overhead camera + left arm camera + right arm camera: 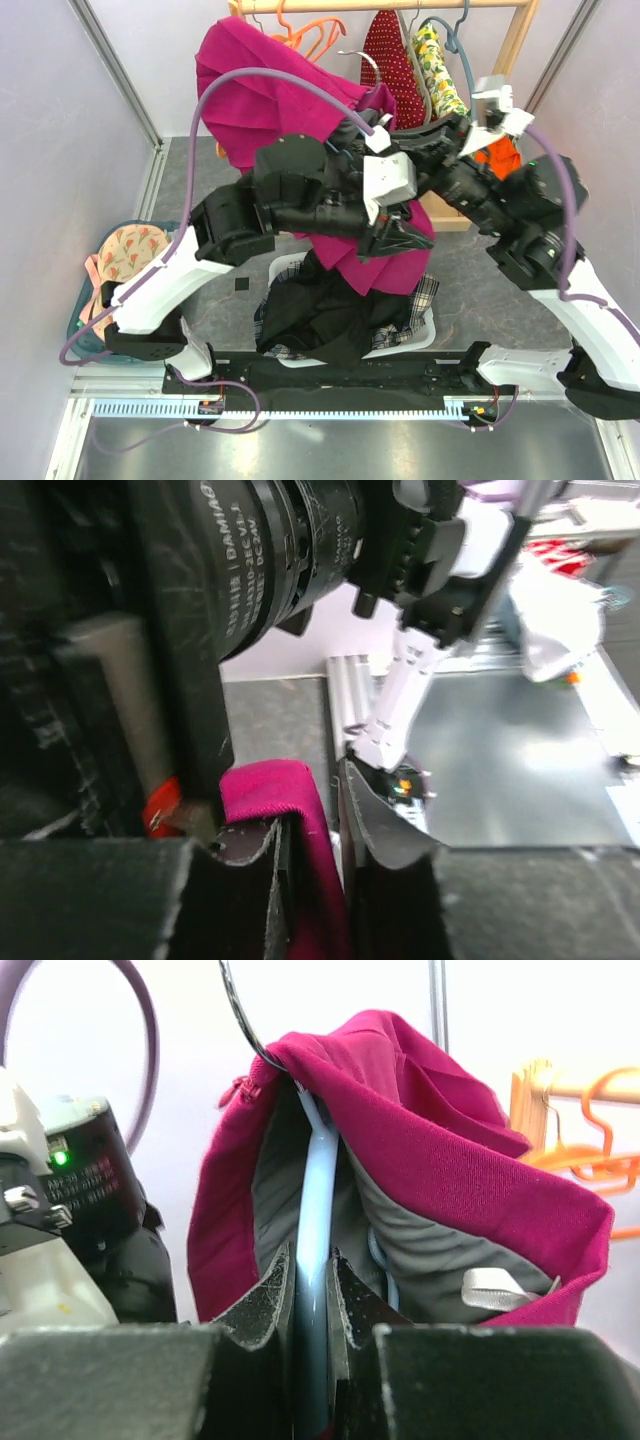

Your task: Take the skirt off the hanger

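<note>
The hook is close to the red dotted garment, so the robot's right gripper will move back toward the laundry basket, which is behind it, and let go of the hanger.
A magenta skirt (260,90) with grey lining hangs over a light blue hanger (315,1190) with a metal hook (366,62). It also shows in the right wrist view (450,1140). My right gripper (312,1272) is shut on the hanger's blue arm, just under the skirt's waistband; in the top view it sits mid-scene (372,130). My left gripper (315,855) is shut on a fold of the skirt's magenta fabric (275,790). In the top view it holds the lower part of the skirt (392,238) above the basket.
A white laundry basket (432,335) with dark and plaid clothes stands below the arms. A teal bin (80,330) with floral cloth is at the left. The wooden rack (520,30) behind holds orange hangers (310,35), a red dotted garment (393,60) and a lemon-print one (438,75).
</note>
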You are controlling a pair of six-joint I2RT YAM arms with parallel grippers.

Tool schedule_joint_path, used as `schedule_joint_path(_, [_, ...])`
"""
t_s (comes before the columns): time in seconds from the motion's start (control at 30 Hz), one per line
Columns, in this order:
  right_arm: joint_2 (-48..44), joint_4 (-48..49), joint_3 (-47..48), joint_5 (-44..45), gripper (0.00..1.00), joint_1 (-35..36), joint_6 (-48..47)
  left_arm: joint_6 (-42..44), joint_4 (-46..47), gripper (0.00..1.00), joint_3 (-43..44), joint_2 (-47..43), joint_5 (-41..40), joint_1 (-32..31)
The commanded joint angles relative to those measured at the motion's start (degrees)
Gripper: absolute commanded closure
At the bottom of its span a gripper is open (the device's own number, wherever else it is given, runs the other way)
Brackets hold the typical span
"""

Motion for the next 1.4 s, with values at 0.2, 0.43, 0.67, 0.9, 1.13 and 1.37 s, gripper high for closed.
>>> schedule_joint_path(0.2, [6.9,8.5,8.2,6.1,1.0,0.3,3.8,8.9,-1.3,0.76,-5.2,10.8,-12.5,-14.3])
schedule_joint_path(0.43, [7.7,8.0,8.2,7.2,1.0,0.3,14.0,13.6,0.2,0.66,-6.6,18.6,-20.1,-20.8])
schedule_joint_path(0.67, [6.3,-3.2,13.4,4.2,1.0,0.4,8.0,18.9,-4.1,0.62,-7.4,18.4,-18.8,-20.8])
schedule_joint_path(0.9, [-3.0,-13.1,4.9,7.2,1.0,0.4,-2.6,22.3,-11.6,0.43,-15.0,6.6,-22.5,-19.9])
schedule_joint_path(1.13, [-7.2,-12.1,-4.2,8.7,1.0,0.3,-2.9,26.3,-10.9,0.01,-5.6,1.6,-31.8,-20.5])
schedule_joint_path(1.37, [-7.2,-13.0,-3.2,9.0,1.0,0.3,-3.8,33.7,-11.7,0.01,-0.9,-3.2,-36.4,-19.6])
